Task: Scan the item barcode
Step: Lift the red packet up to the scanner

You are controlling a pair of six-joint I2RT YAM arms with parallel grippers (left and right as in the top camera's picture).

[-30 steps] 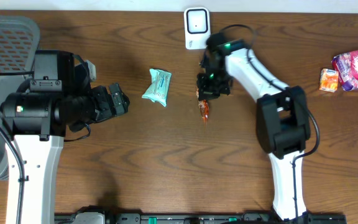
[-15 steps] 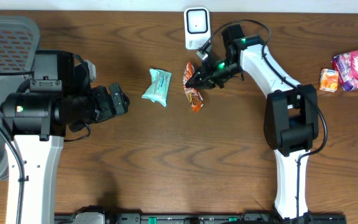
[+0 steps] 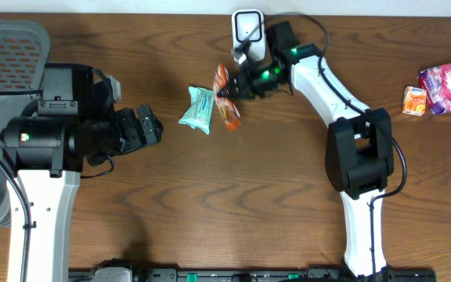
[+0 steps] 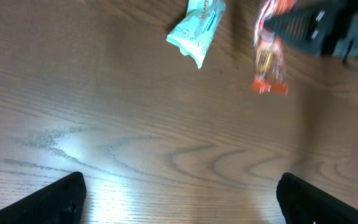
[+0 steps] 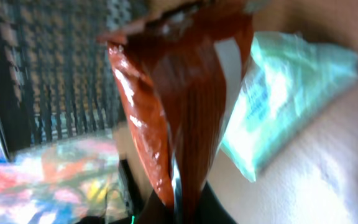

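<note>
The juice box and pink packet lie together. Next, my right gripper moves outward to the scanner [image 3: 247, 31], then beside the juice box and releases the orange packet.
My right gripper [image 3: 238, 88] is shut on an orange snack packet [image 3: 225, 97] and holds it above the table, just below and left of the white barcode scanner [image 3: 247, 31]. In the right wrist view the orange packet [image 5: 185, 93] stands pinched between the fingers of that gripper [image 5: 182, 208], with a teal packet [image 5: 284, 93] behind it. The teal packet [image 3: 198, 109] lies on the wood just left of the orange one. My left gripper [image 3: 153, 128] hovers open at the left, empty. Its wrist view shows the left gripper [image 4: 179, 199], the teal packet [image 4: 197, 30] and the hanging orange packet [image 4: 271, 59].
A small orange juice box [image 3: 416, 100] and a pink packet [image 3: 449, 84] lie at the far right edge. A grey mesh basket [image 3: 6, 47] sits at the far left behind the left arm.
The right arm has swung the orange packet up and to the left, from the table below the scanner to beside the teal packet. The left arm has not moved.
</note>
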